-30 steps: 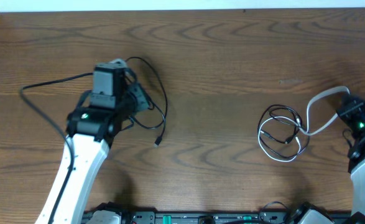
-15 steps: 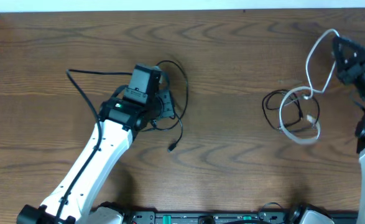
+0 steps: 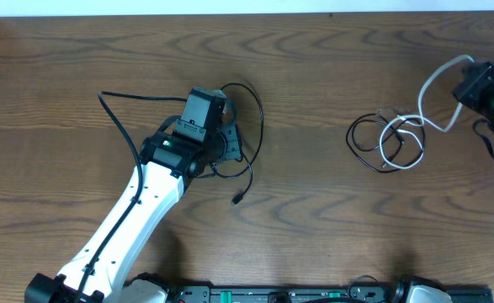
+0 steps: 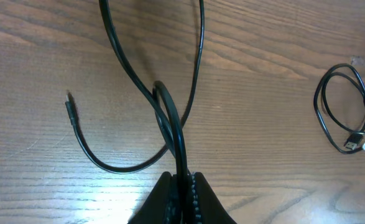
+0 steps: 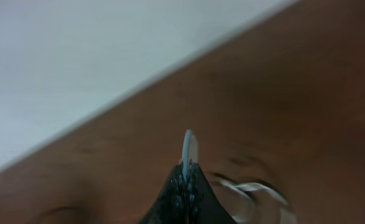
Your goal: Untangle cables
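Note:
I need to pull the white cable in my right gripper away from the black coil next. Then I need to lower the cable and let go of it on bare wood to the right of the black coil.
My left gripper (image 3: 230,143) (image 4: 183,182) is shut on a thin black cable (image 3: 251,114) (image 4: 170,118), which loops on the table left of centre; its small plug end (image 3: 238,199) (image 4: 69,109) lies free on the wood. My right gripper (image 3: 465,80) (image 5: 186,169) is shut on the white cable (image 3: 432,80) (image 5: 188,146) at the far right. The white cable runs down into a small coil tangled with another black cable (image 3: 366,143) (image 4: 334,106) right of centre. The right wrist view is blurred.
The brown wooden table (image 3: 314,227) ends at a white wall strip along the back (image 3: 230,7). The left arm's thick black cable (image 3: 116,126) arcs over the table to the left of the arm.
My right gripper swung up and then outward with the white cable, pulling the coil tighter. My left arm moved right with the black cable, then slightly further.

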`<state>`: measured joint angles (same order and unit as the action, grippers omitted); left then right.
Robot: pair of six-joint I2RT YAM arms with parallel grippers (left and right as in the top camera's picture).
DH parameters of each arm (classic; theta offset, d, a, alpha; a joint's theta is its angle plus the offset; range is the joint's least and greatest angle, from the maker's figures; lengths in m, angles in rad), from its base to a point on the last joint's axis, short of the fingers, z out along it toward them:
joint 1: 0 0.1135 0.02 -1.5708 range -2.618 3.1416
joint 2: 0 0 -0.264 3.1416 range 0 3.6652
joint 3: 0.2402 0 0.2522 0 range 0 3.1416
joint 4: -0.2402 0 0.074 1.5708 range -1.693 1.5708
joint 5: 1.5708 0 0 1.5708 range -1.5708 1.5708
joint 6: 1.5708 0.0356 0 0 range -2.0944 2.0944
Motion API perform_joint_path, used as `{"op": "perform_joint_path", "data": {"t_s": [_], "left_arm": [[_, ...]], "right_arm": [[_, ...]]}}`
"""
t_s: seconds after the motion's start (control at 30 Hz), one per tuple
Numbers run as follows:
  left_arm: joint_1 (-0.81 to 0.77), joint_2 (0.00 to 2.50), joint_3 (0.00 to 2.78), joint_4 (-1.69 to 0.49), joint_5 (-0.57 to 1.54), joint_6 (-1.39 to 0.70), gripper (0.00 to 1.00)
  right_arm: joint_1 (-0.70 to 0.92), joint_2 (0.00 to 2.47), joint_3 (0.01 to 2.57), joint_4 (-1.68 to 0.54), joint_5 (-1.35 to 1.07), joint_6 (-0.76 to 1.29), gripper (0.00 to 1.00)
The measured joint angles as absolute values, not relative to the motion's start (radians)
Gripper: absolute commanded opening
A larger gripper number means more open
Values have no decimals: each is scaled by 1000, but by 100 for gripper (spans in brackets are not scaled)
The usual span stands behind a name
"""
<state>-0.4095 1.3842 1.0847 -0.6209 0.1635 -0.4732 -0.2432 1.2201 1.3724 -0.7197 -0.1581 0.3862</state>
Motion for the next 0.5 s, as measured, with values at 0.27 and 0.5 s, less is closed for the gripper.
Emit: {"op": "perform_joint_path", "data": {"t_s": [0.27,0.5], "left_arm": [[-410,1384,1085,-621,163,-473,7],[-410,1384,1085,-621,163,-473,7]], "right_arm": [[-242,1230,1374,-899,295,313,1],[-243,1237,1463,-932,348,240,1]]}}
